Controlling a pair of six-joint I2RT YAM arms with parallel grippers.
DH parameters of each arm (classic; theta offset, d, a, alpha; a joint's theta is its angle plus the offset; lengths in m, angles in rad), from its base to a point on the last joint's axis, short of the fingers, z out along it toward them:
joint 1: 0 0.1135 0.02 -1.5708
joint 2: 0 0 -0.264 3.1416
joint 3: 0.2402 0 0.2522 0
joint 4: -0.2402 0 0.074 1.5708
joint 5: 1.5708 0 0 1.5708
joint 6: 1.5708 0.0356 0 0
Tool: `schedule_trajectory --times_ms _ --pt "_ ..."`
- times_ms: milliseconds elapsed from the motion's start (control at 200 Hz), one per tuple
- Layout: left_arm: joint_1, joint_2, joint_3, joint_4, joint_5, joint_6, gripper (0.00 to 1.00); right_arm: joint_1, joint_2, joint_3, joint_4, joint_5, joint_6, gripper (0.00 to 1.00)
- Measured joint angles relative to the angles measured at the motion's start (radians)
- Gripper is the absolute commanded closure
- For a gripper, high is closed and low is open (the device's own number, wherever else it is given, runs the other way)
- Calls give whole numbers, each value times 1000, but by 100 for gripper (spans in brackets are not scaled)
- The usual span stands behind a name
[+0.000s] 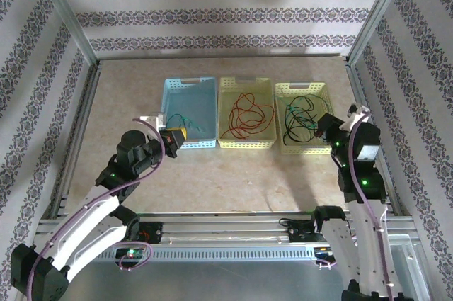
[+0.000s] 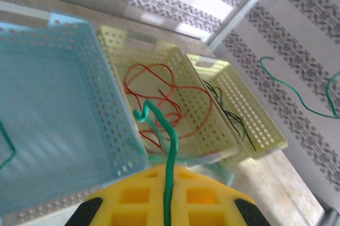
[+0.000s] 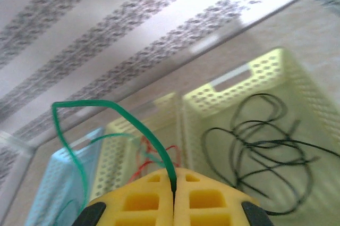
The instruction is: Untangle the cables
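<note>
My left gripper needs to move outward and go down over the bottom of the blue basket to let go of the cable, because only green cable is in the blue basket.
Both grippers hold the same thin green cable [image 1: 185, 122]. My left gripper [image 2: 169, 168] is shut on it at the near left corner of the blue basket [image 2: 48, 109]; the wire [image 2: 171, 146] rises from between the yellow pads. My right gripper [image 3: 174, 173] is shut on the green cable [image 3: 151, 136] near the front of the right yellow basket [image 3: 303, 93], and the wire loops up and left. A red cable [image 1: 248, 113] lies coiled in the middle yellow basket [image 1: 245, 143]. A black cable [image 3: 260, 151] lies coiled in the right basket [image 1: 306, 88].
The three baskets stand side by side across the middle of the tan table [image 1: 226, 173]. Patterned walls and metal frame posts [image 1: 71, 25] close in the back and sides. Open table surface lies in front of the baskets, between the two arms.
</note>
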Motion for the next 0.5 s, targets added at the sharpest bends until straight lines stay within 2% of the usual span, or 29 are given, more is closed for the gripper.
schedule_trajectory --times_ms 70,190,210,320,355,500 --pt "24 78 49 1 -29 -3 100 52 46 22 19 -50 -10 100" --pt "52 300 167 2 -76 -7 100 192 124 42 30 -99 -41 100" --pt "55 328 180 2 -82 -7 98 214 138 45 31 -105 -45 100" --pt "60 503 241 1 -123 -9 78 343 203 64 32 -109 -70 100" --pt "61 540 253 -2 -134 -5 67 377 220 70 32 -108 -75 100" --pt "63 614 299 -11 -169 9 37 483 283 91 41 -104 -93 100"
